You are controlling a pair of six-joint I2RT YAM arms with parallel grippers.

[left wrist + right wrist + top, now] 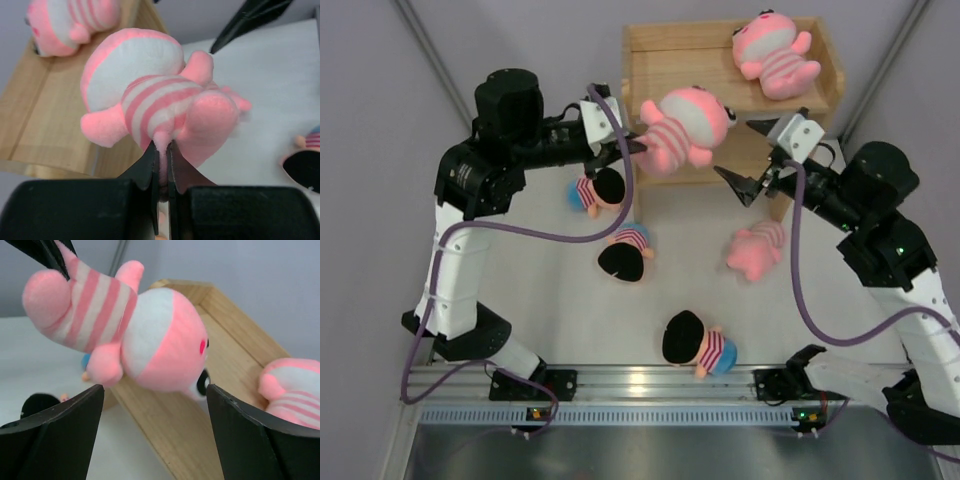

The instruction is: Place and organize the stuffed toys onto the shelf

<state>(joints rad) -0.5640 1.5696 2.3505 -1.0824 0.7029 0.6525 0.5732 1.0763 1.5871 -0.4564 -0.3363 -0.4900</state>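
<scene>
The left gripper swings outward next, turning the toy's head toward the back wall, and releases the toy's nub, since the top shelf's empty end (670, 62) (52, 115) lies outward of it.
My left gripper (638, 143) (163, 150) is shut on a leg of a pink striped stuffed toy (685, 125) (150, 95) (135, 335). It holds the toy in the air at the front left of the wooden shelf (730, 60) (45, 115) (235, 340). My right gripper (734, 147) (155, 390) stands open just right of that toy's head, touching nothing. A second pink toy (775, 50) (292, 385) lies on the shelf's top tier. A third pink toy (757, 250) and three black-haired dolls (597, 190) (625, 252) (695, 342) lie on the table.
The shelf stands at the back of the white table, between grey walls. The arm bases and a metal rail (640, 385) run along the near edge. The left arm's purple cable (620, 180) loops near the farthest doll.
</scene>
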